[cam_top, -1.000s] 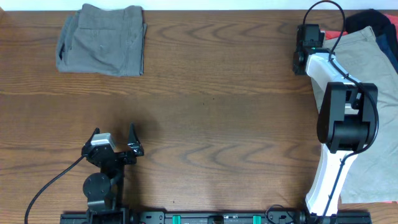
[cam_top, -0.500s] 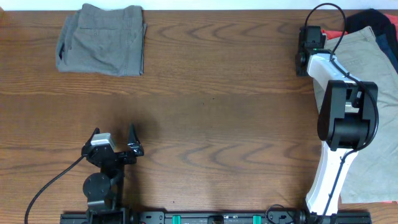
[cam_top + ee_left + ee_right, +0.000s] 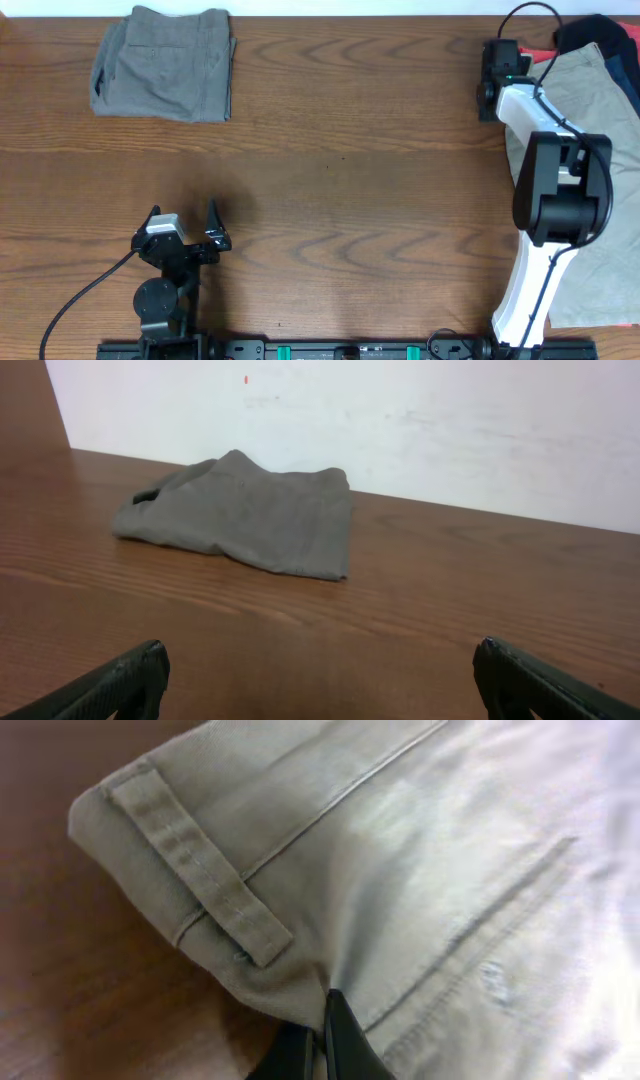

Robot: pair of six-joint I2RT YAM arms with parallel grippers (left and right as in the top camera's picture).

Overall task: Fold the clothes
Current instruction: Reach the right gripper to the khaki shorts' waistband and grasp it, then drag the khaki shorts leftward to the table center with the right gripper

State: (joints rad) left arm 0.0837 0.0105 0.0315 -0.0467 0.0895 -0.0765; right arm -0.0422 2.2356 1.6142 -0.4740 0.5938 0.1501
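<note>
My right gripper should move up and sweep the waistband across to release it over the bare tabletop, because that is to the gripper's left in the overhead view.
The light khaki shorts [image 3: 603,150] lie spread at the table's right edge, partly under my right arm [image 3: 560,190]. In the right wrist view my right gripper [image 3: 320,1012] is shut on the edge of the khaki shorts [image 3: 400,850], pinching the waistband fabric just below a belt loop [image 3: 200,870]. A grey-olive pair [image 3: 163,64] lies folded at the far left, also in the left wrist view [image 3: 245,515]. A dark navy pair [image 3: 598,30] peeks out at the far right corner. My left gripper [image 3: 183,214] rests near the front left, open and holding nothing [image 3: 325,682].
A bit of red cloth [image 3: 543,53] shows by the navy pair. Bare wooden tabletop [image 3: 350,170] stretches between the two piles. A white wall [image 3: 400,420] stands behind the far edge. The arm bases sit on a rail [image 3: 320,350] along the front.
My right gripper has closed on the corner of the khaki shorts, and its wrist has shifted slightly towards the far right. The left arm has not moved.
</note>
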